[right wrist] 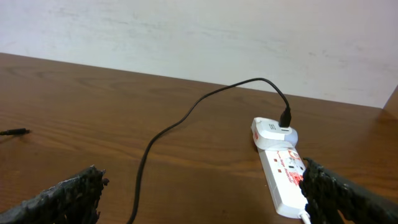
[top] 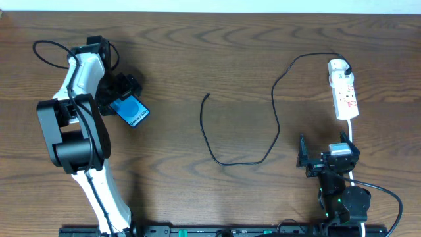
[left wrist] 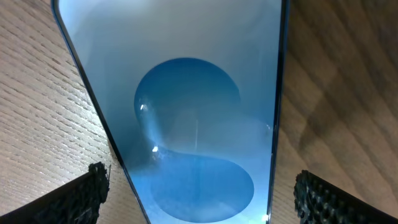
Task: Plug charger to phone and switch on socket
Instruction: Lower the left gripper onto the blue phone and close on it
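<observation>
The phone (top: 135, 113) (left wrist: 199, 190) lies flat below, between the open fingers, so the left gripper will go down over it next and close its fingers onto both long edges of the phone.
The phone (top: 135, 113), with a bright blue screen, lies flat on the table at the left and fills the left wrist view (left wrist: 193, 93). My left gripper (top: 123, 97) is open just above it, one finger on each side of the phone (left wrist: 199, 190), with wood showing in both gaps. The charger cable (top: 275, 112) runs from the adapter (top: 338, 66) in a loop to its plug tip (top: 207, 97), which lies free at mid-table. The socket (top: 346, 96) lies at the right. My right gripper (top: 327, 151) is open and empty below the socket (right wrist: 283, 183). The cable (right wrist: 186, 118) and its tip (right wrist: 12, 132) show in the right wrist view.
The socket's white cord (top: 353, 131) runs from the strip toward the right arm's base. The wooden table (top: 217, 59) reaches a pale wall (right wrist: 199, 37) at the back. The left arm's own black cable (top: 49, 47) loops at the far left.
</observation>
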